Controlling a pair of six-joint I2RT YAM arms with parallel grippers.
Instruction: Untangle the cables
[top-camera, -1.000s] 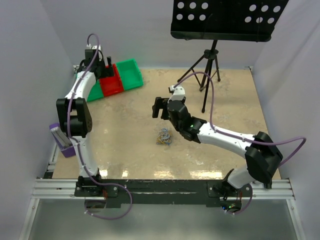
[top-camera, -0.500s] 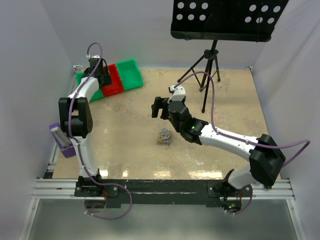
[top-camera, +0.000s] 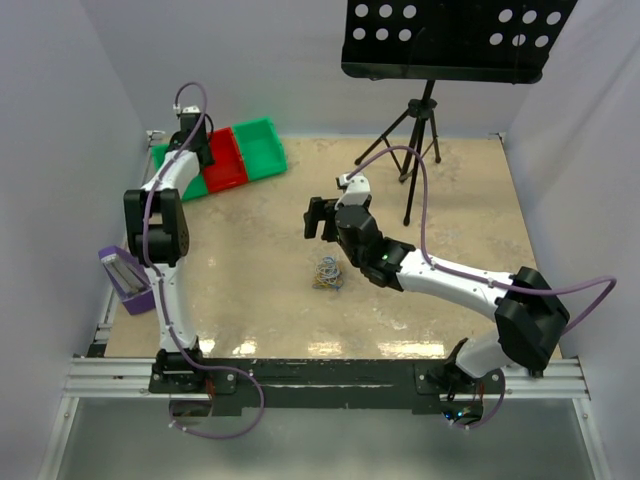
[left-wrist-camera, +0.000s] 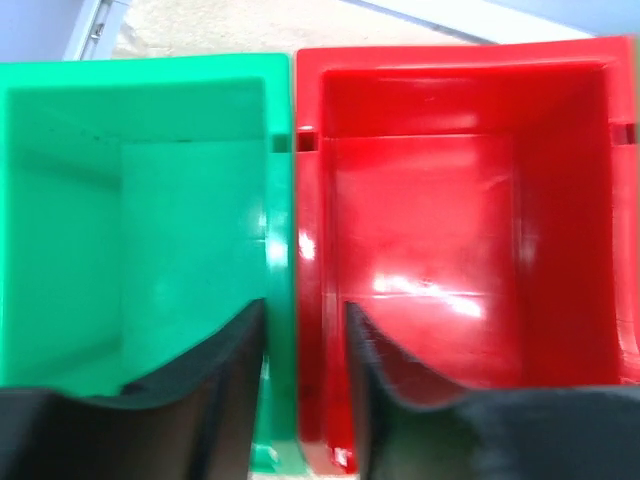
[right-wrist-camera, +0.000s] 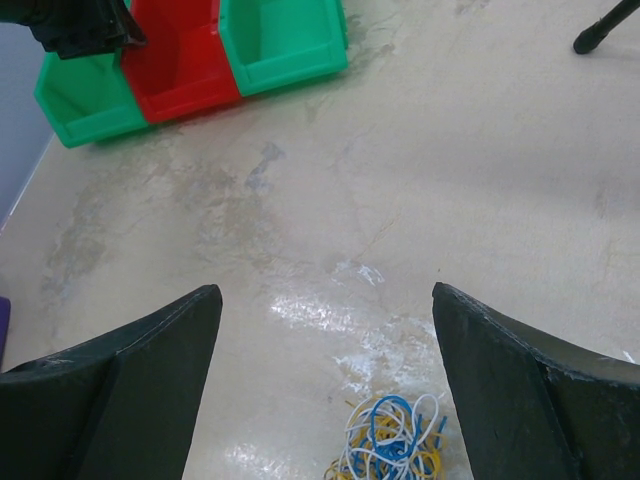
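The bins stand far from the tangle, so the robot's left gripper will slide them to the right in the top view over bare tabletop and let them go.
The cables (top-camera: 328, 272) lie as one small tangle of yellow, blue and white loops in the middle of the table, and they also show at the bottom of the right wrist view (right-wrist-camera: 395, 450). My right gripper (top-camera: 318, 217) hovers just behind the tangle, open (right-wrist-camera: 325, 290), with nothing between its fingers. My left gripper (top-camera: 196, 140) is at the far left corner. Its fingers (left-wrist-camera: 230, 380) straddle the touching walls of a green bin (left-wrist-camera: 130, 200) and a red bin (left-wrist-camera: 450, 200), closing on them with a gap still showing.
Three bins stand in a row at the back left: green (right-wrist-camera: 85, 100), red (top-camera: 225, 165), green (top-camera: 258, 148). A black music stand on a tripod (top-camera: 420, 130) stands at the back right. A purple box (top-camera: 125, 280) sits at the left edge.
The left gripper has dropped onto the bins and its fingers have drawn together over the wall between green and red. The right arm and the tangle have barely moved.
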